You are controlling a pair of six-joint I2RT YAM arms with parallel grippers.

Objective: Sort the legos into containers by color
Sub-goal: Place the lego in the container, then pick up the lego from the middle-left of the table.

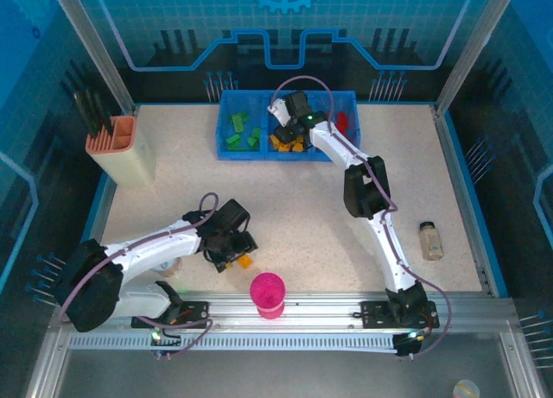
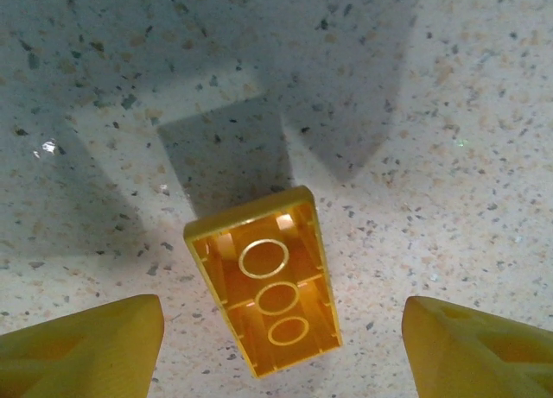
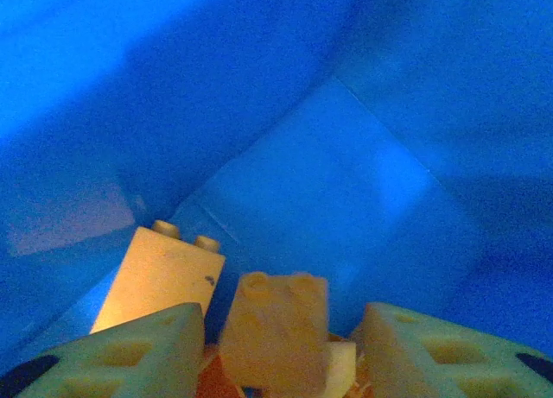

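The orange-yellow lego lies below my left gripper with an open finger on either side, so my left gripper needs to move down next and close across the lego's long sides.
An orange-yellow lego (image 2: pixel 268 281) lies upside down on the table, hollow side up, between the fingers of my left gripper (image 2: pixel 281 350). That gripper is open and both fingers stand clear of the lego. From above, the left gripper (image 1: pixel 236 255) hangs over this lego (image 1: pixel 245 262) near the front of the table. My right gripper (image 1: pixel 292 129) is down in the middle container of the blue tray (image 1: pixel 226 154), over the orange-yellow legos (image 1: pixel 285 143). Its jaws (image 3: pixel 285 359) stand apart, with a blurred orange-yellow lego (image 3: pixel 276 329) loose between them. Green legos (image 1: pixel 242 130) fill the left container, red ones (image 1: pixel 342 122) the right.
A peach tool holder (image 1: pixel 121 148) stands at the back left. A pink ribbed cup (image 1: pixel 268 294) sits at the front edge, just right of the left gripper. A small jar (image 1: pixel 429 240) lies at the right. Another orange-yellow lego (image 3: pixel 155 277) leans on the tray wall.
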